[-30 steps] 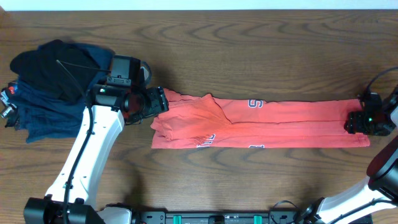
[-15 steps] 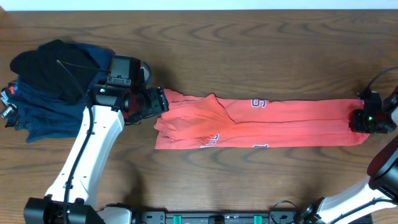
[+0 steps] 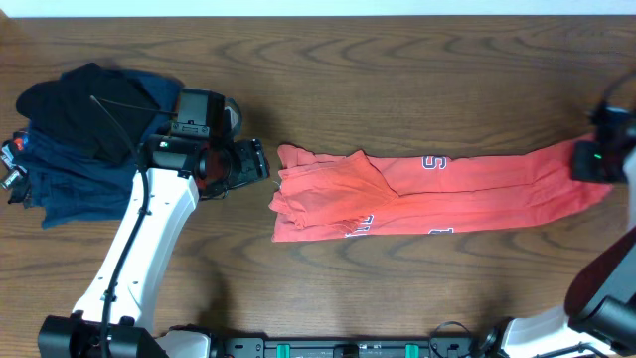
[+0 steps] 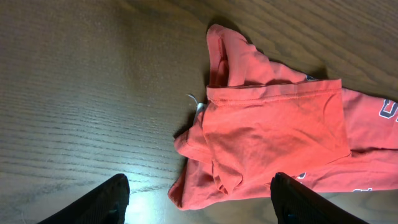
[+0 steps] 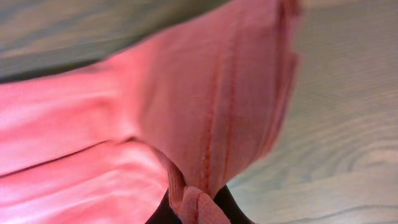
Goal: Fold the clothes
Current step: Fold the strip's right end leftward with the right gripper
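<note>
The right gripper brings the hem over the folded T-shirt toward the lettering next, then opens, as the T-shirt's end by my left gripper already lies folded in.
The clothes (image 3: 437,189) are a coral-red T-shirt folded into a long strip across the table, with block lettering showing. Its bunched left end (image 4: 261,130) lies just ahead of my left gripper (image 3: 260,161), which is open and holds nothing; its two dark fingertips (image 4: 106,202) frame the cloth edge without touching it. My right gripper (image 3: 593,162) is shut on the clothes at their right end, and the hem (image 5: 205,155) is pinched between the jaws and lifted off the wood.
A pile of navy blue garments (image 3: 70,179) with a black garment (image 3: 84,104) on top sits at the far left, behind the left arm. Brown wood table (image 3: 397,70) runs along the back.
The right gripper has closed on the shirt's right end and pulled it right and slightly back. The whole strip slid right, away from the left gripper. The left arm stayed put.
</note>
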